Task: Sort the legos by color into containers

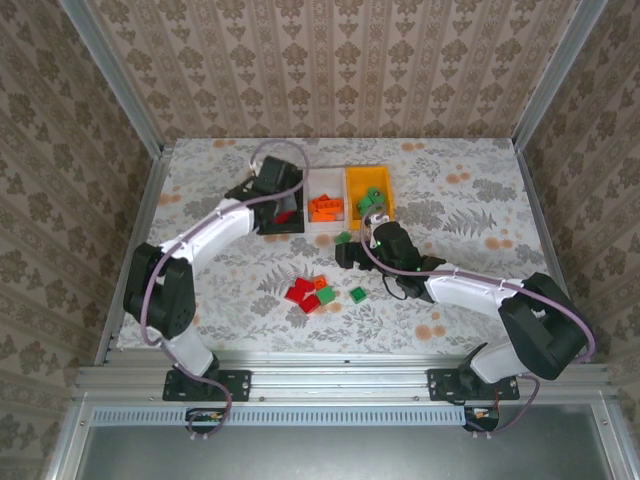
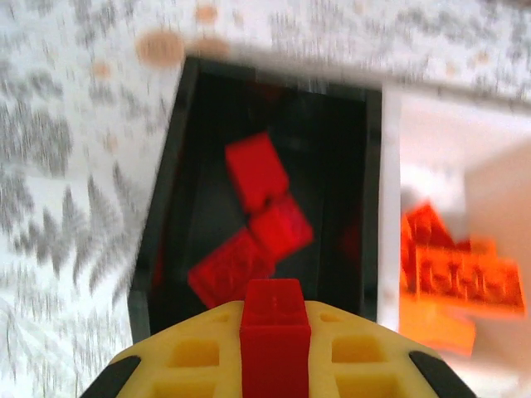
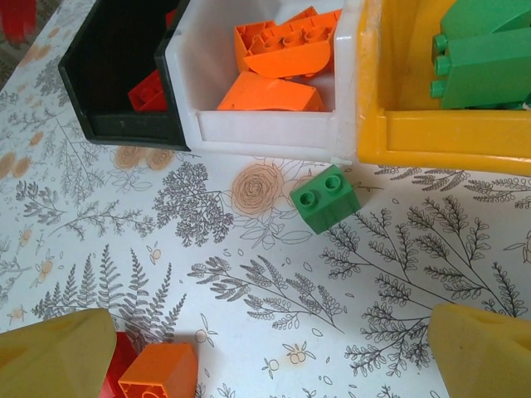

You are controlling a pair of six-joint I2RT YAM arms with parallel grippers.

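The black container already has red legos in it, so the robot's left gripper will next bring the small red lego down into that container and let go of it there.
My left gripper (image 2: 275,319) (image 1: 283,200) hangs over the black container (image 2: 166,224) (image 1: 285,228), shut on a small red lego (image 2: 275,340). Three red legos (image 2: 257,170) lie in that bin. The white container (image 3: 265,128) (image 1: 325,228) holds orange legos (image 3: 278,50), and the orange-yellow container (image 3: 440,133) (image 1: 352,185) holds green ones (image 3: 485,58). My right gripper (image 3: 270,356) (image 1: 350,250) is open low over the table, with nothing between its fingers. A green lego (image 3: 326,197) sits just ahead of it, in front of the bins.
Loose legos lie near the table's front middle: red (image 1: 298,290), orange (image 1: 322,283) and green (image 1: 357,294). An orange lego (image 3: 158,373) and a red one (image 3: 120,365) sit beside my right gripper's left finger. Floral table surface stretches to both sides.
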